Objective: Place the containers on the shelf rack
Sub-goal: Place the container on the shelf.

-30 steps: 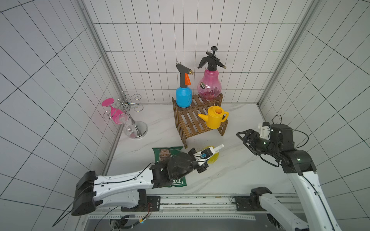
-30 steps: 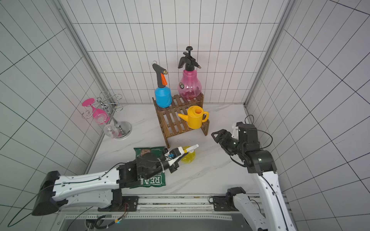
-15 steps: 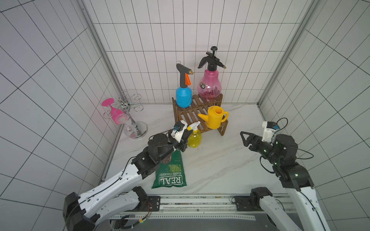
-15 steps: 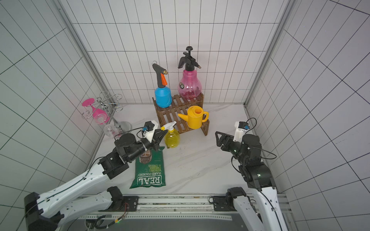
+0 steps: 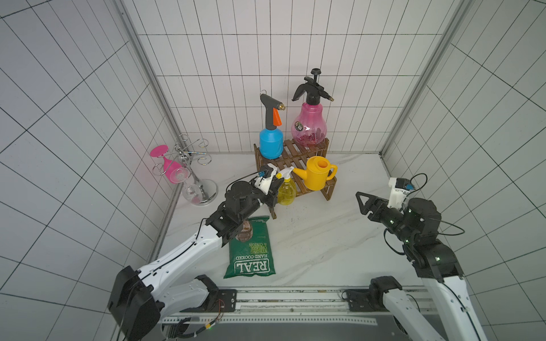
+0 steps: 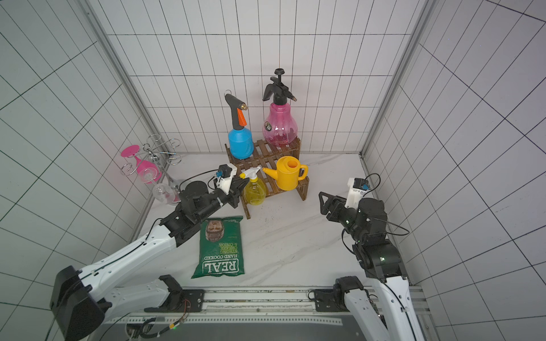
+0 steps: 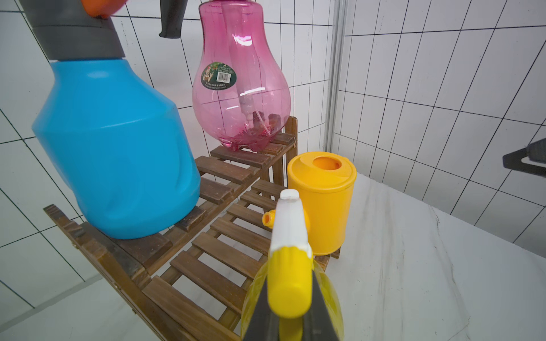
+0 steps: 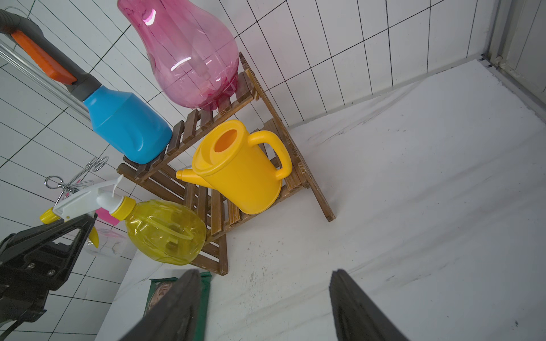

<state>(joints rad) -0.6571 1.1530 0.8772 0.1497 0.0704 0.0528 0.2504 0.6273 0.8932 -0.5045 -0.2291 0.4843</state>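
Observation:
The bottle (image 5: 286, 192) sticks out past the shelf rack's front bar, so my left gripper needs to carry it outward onto the lower shelf's bare slats next and let it go.
The brown wooden shelf rack (image 5: 295, 156) stands at the back wall. A blue sprayer (image 5: 271, 144) and a pink sprayer (image 5: 308, 125) stand on its upper tier. On the right of the lower tier stands a yellow watering can (image 5: 317, 177). My left gripper (image 5: 273, 192) is shut on the neck of the small yellow spray bottle (image 5: 286, 192), held tilted at the lower tier's left front end (image 8: 165, 230); whether the bottle rests on the slats I cannot tell. My right gripper (image 5: 362, 202) hangs open and empty above the table, right of the rack.
A green crisp bag (image 5: 251, 251) lies flat in front of the rack, under my left arm. A chrome wire glass holder (image 5: 192, 165) with a pink glass (image 5: 171, 169) and a clear glass (image 5: 192, 195) stands by the left wall.
My left arm has carried the small yellow spray bottle from the table's front, beside the crisp bag, up to the rack's lower tier. The right arm drew back slightly, its jaws still open.

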